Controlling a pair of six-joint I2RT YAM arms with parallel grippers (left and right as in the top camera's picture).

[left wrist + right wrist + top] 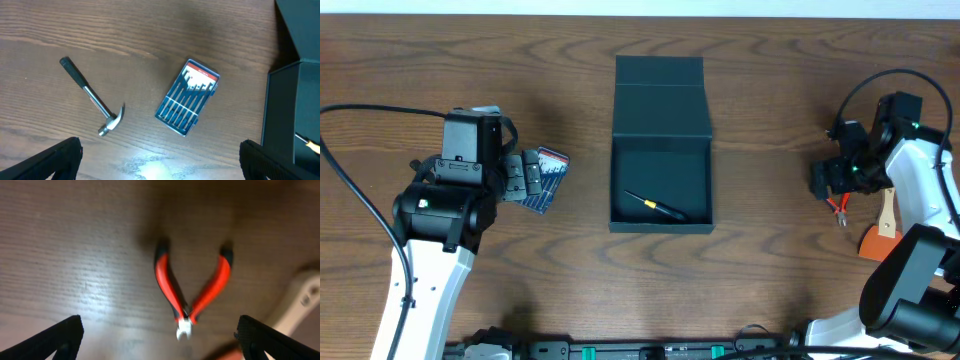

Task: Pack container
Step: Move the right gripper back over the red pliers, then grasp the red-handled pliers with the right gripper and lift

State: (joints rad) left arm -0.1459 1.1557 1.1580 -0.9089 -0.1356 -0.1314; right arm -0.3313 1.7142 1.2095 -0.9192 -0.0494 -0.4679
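Observation:
The spread pliers are below my right gripper. I will next move my right gripper down around the pliers' handle nearer the container and leave the other handle outside my fingers.
The dark container (660, 100) stands open at the table's centre with its flap lid folded back. A yellow-and-black screwdriver (655, 205) lies inside it. The container's wall also shows at the right of the left wrist view (295, 110). My left gripper (525, 178) is open and empty above a blue case of small screwdrivers (187, 97), with a hammer (92, 97) lying left of the case. My right gripper (160, 342) is open and empty just above red-handled pliers (192, 287), which also show in the overhead view (838, 208).
An orange scraper with a pale handle (882, 232) lies right of the pliers; its handle shows in the right wrist view (302, 300). The hammer is hidden under my left arm in the overhead view. Cables run at the far right and far left.

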